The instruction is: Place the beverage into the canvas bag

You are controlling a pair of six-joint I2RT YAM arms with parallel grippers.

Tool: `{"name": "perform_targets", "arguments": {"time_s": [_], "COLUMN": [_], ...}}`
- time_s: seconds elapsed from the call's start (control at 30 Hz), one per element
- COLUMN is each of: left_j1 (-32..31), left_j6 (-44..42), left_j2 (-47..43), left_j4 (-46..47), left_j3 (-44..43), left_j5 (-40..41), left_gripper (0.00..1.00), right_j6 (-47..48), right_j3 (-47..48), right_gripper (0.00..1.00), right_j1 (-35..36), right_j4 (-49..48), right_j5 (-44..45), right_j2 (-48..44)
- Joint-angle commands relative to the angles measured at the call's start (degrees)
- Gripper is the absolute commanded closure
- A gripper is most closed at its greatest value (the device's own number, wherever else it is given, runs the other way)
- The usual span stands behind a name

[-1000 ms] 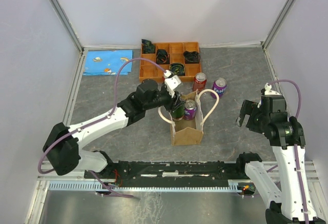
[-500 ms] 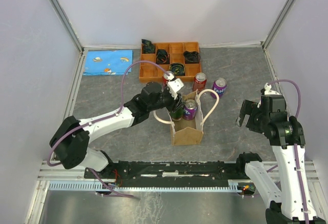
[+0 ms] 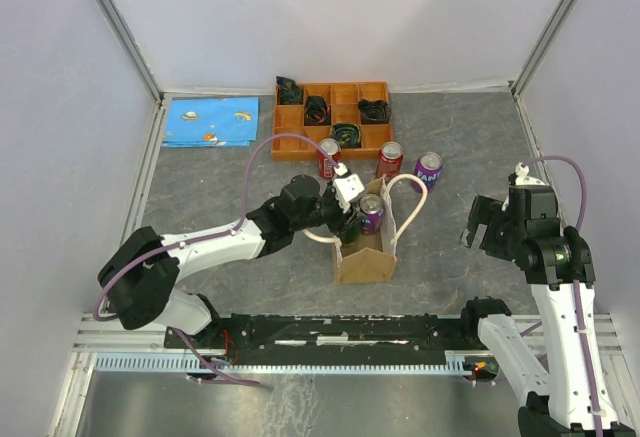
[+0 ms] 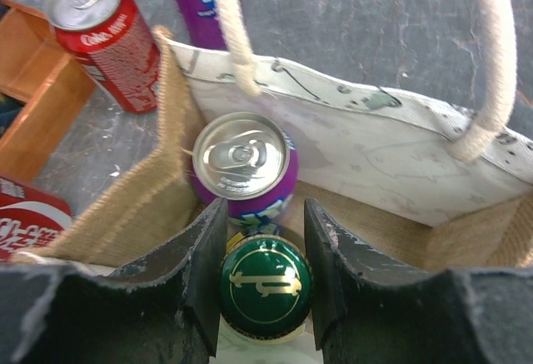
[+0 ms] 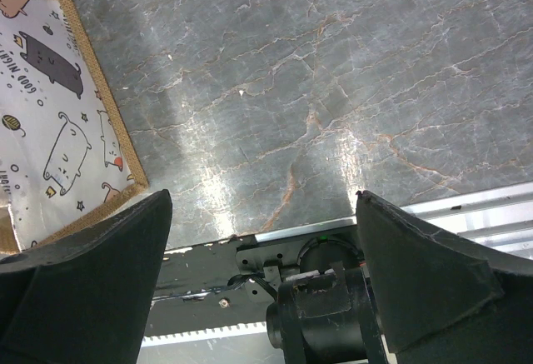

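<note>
The bottle [image 4: 265, 285] is already within the bag's sides, so my left gripper will next move slightly toward the purple can in the bag and open its fingers to release the bottle.
The canvas bag [image 3: 366, 253] stands upright at the table's middle, tan with cream loop handles [image 3: 405, 197]. A purple can [image 3: 371, 214] stands inside it. My left gripper [image 3: 346, 219] reaches down into the bag's left half and is shut on a green-capped bottle [image 4: 265, 285], its fingers [image 4: 206, 256] on both sides of the cap. The bottle sits right beside the purple can [image 4: 241, 164], inside the bag's walls [image 4: 375, 152]. My right gripper [image 3: 484, 221] hangs open and empty to the right of the bag, whose printed side [image 5: 58, 131] shows in the right wrist view.
Two red cans [image 3: 329, 156] [image 3: 389, 159] and another purple can [image 3: 428, 170] stand just behind the bag. An orange compartment tray [image 3: 290, 141] with dark items is at the back. A blue cloth [image 3: 210, 122] lies back left. White walls surround the table.
My left gripper has lowered the green bottle deeper into the bag and shifted slightly toward me. A red can behind it has come into sight. The right arm is still.
</note>
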State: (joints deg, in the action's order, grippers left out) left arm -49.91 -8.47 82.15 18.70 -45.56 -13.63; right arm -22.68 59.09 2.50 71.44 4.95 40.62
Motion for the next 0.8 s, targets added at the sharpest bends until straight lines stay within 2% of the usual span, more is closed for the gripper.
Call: {"name": "perform_targets", "arguments": {"time_s": [0.0, 0.43, 0.63, 0.7, 0.73, 0.77], "left_j1": [-2.1, -2.0, -2.1, -2.1, -2.1, -2.1], "left_j6": [-4.7, -5.9, -6.1, -6.8, -7.4, -8.0], "left_j2": [-0.6, 1.8, 1.2, 0.6, 0.2, -0.1], "left_j4": [10.3, 9.3, 7.3, 7.2, 7.6, 8.3], "left_j3": [-0.4, -1.7, -2.5, -2.2, -1.7, -1.2], "left_j5": [-0.9, 4.6, 5.4, 5.6, 6.1, 6.9], "left_gripper": [0.97, 0.97, 0.87, 0.89, 0.96, 0.97], "right_j6": [0.8, 1.2, 1.1, 1.1, 1.1, 1.0], "right_j3": [0.1, 0.3, 0.2, 0.2, 0.2, 0.2], "right_gripper": [0.01, 0.01, 0.01, 0.01, 0.01, 0.01], "right_j1": [-0.2, -0.2, -0.2, -0.2, -0.2, -0.3], "right_j4": [-0.4, 1.2, 0.9, 0.8, 0.7, 0.7], "right_j5": [0.8, 1.4, 1.0, 0.9, 0.9, 0.8], "right_j2": [-0.1, -1.2, -1.2, -1.3, -1.2, -1.2]}}
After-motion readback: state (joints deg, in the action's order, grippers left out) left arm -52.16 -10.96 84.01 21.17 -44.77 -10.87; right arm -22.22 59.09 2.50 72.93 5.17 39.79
